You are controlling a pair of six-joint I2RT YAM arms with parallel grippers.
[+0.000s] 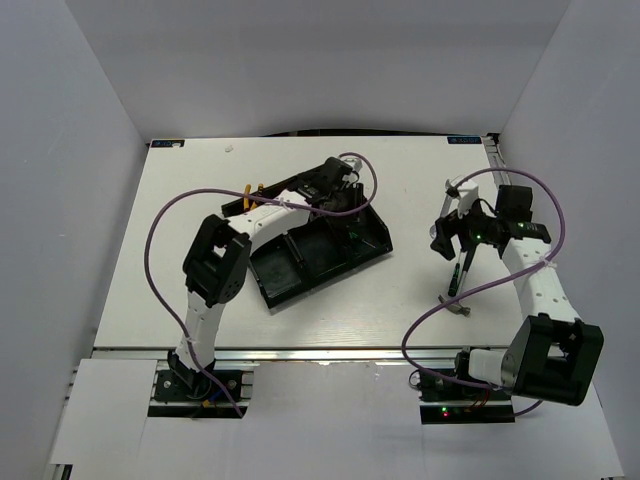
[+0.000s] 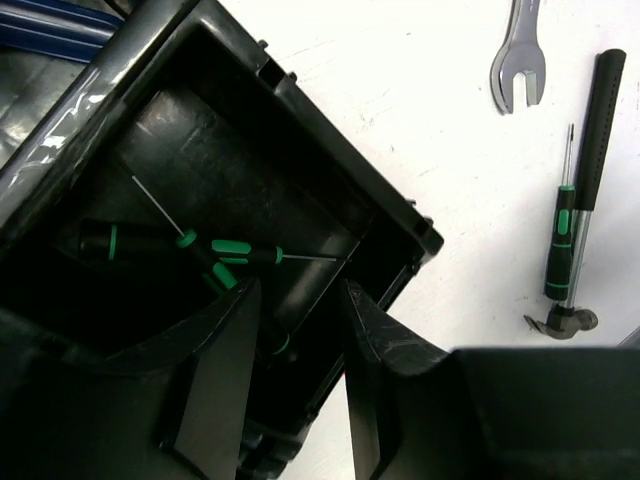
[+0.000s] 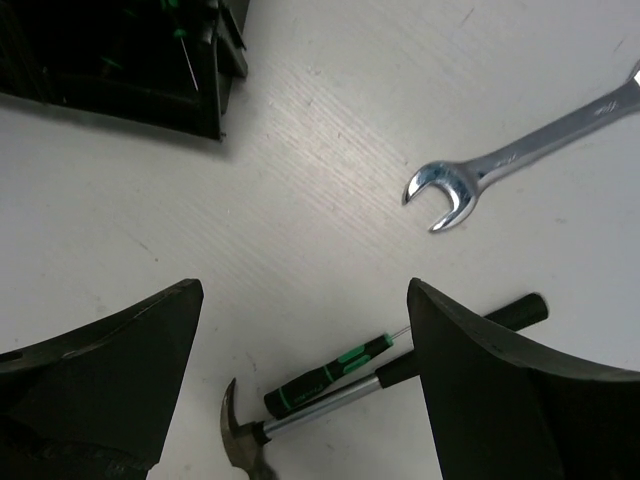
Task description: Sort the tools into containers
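The screwdriver's green-black handle (image 1: 455, 280) (image 3: 330, 376) lies at an angle between my right gripper's open fingers. I need to bring my right gripper down and back toward my base, with a turn, onto the handle.
The black tray (image 1: 300, 285) lies tilted at mid-table. My left gripper (image 1: 345, 200) hovers over its far right compartment, open and empty (image 2: 300, 290). That compartment holds small green-black screwdrivers (image 2: 235, 252). My right gripper (image 1: 446, 243) is open and empty (image 3: 305, 300) above the table, right of the tray. Below it lie a hammer (image 3: 300, 418) and a green-black screwdriver (image 3: 325, 378), side by side, with a silver wrench (image 3: 520, 150) beyond. The same hammer (image 2: 590, 150), screwdriver (image 2: 562, 245) and wrench (image 2: 515, 55) show in the left wrist view. Yellow plier handles (image 1: 255, 188) poke up at the tray's far edge.
A blue object (image 2: 50, 25) lies in the neighbouring compartment. The tray corner (image 3: 215, 90) sits left of the right gripper. White walls enclose the table on three sides. Purple cables loop from both arms.
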